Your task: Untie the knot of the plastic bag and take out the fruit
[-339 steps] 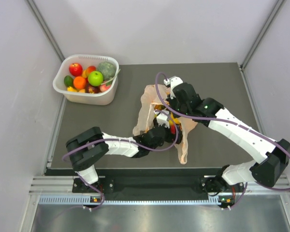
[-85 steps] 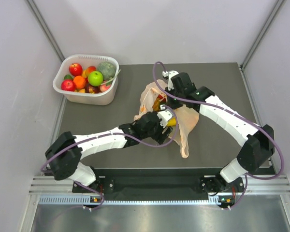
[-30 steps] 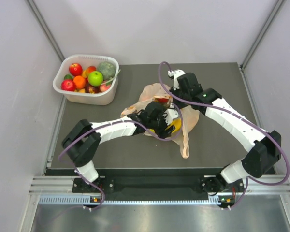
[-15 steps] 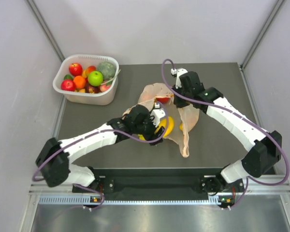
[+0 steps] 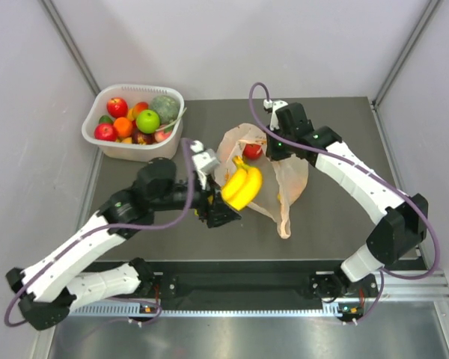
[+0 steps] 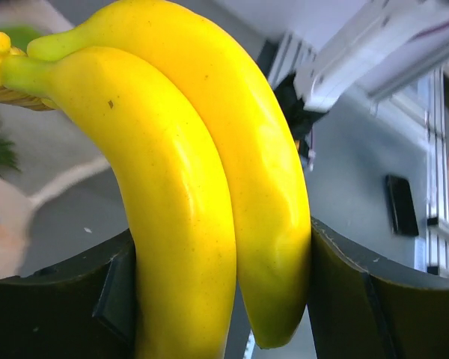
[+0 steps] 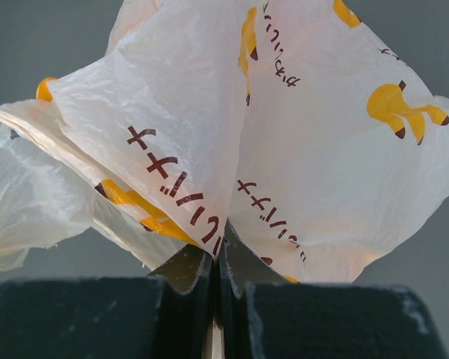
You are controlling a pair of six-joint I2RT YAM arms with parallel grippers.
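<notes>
I should next swing my left gripper outward and left in the top view and lower the bananas to release them onto the white tub's fruit (image 5: pixel 140 111), since fruit is collected there.
My left gripper (image 5: pixel 223 202) is shut on a pair of yellow bananas (image 5: pixel 242 186) and holds them above the table, just left of the bag. The bananas (image 6: pixel 209 194) fill the left wrist view between my dark fingers (image 6: pixel 344 299). The peach-orange plastic bag (image 5: pixel 288 176) lies open and rumpled at mid-table, a red fruit (image 5: pixel 253 150) showing in its mouth. My right gripper (image 5: pixel 273 149) is shut on a fold of the bag's film (image 7: pixel 232 172) and holds it up. No tied knot shows.
A white tub (image 5: pixel 135 149) at the back left holds red and green apples, an orange, a grey-green melon (image 5: pixel 165 107) and other fruit. The dark mat (image 5: pixel 344 224) ends at the metal rail in front.
My left gripper has drawn the bananas out of the bag and pulled back to the left and up. My right gripper has kept its hold on the bag's film.
</notes>
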